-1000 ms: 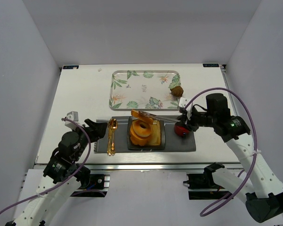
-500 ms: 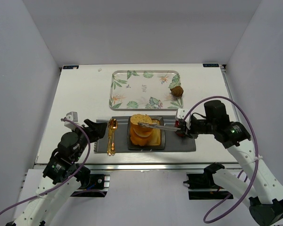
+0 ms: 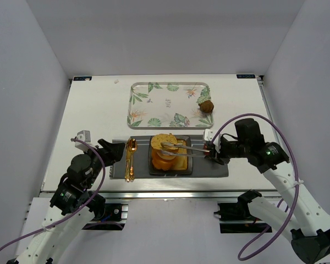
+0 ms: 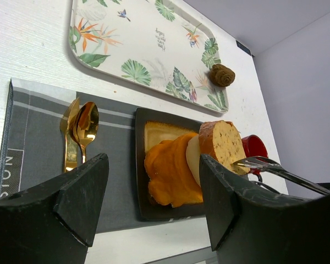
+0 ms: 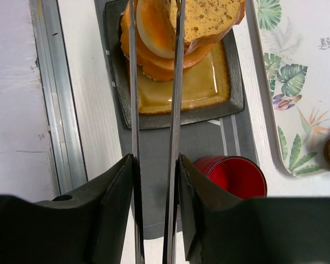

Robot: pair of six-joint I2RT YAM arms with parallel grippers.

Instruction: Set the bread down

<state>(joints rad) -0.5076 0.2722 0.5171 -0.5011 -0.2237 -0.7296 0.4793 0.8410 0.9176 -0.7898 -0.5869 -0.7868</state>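
Note:
My right gripper lifts the tongs off the plate (image 3: 188, 165) next, swings right in the top view and lowers to release them, since the bread already rests on the fried egg and orange cheese.
The bread (image 3: 165, 139), a tan specked slice, lies tilted on top of a fried egg and orange cheese (image 3: 163, 157) on the dark square plate (image 3: 188, 165). It also shows in the left wrist view (image 4: 224, 144) and the right wrist view (image 5: 212, 16). My right gripper (image 3: 212, 149) (image 5: 155, 159) is partly open around metal tongs (image 3: 186, 148) (image 5: 177, 82) that reach left to the bread. One tong arm lies along the bread's edge; I cannot tell if the tongs still pinch it. My left gripper (image 3: 111, 151) (image 4: 153, 162) is open and empty, left of the plate.
A grey placemat (image 3: 118, 168) lies under the plate, with gold cutlery (image 3: 130, 157) at its left and a red cup (image 5: 231, 173) at its right, under my right gripper. A floral tray (image 3: 168, 104) sits behind, with a dark muffin (image 3: 207, 105) at its right edge.
The right gripper and tongs moved down and to the front. The bread went from standing on edge at the plate's far side to lying face up on the fried egg and orange cheese. The left arm stayed still.

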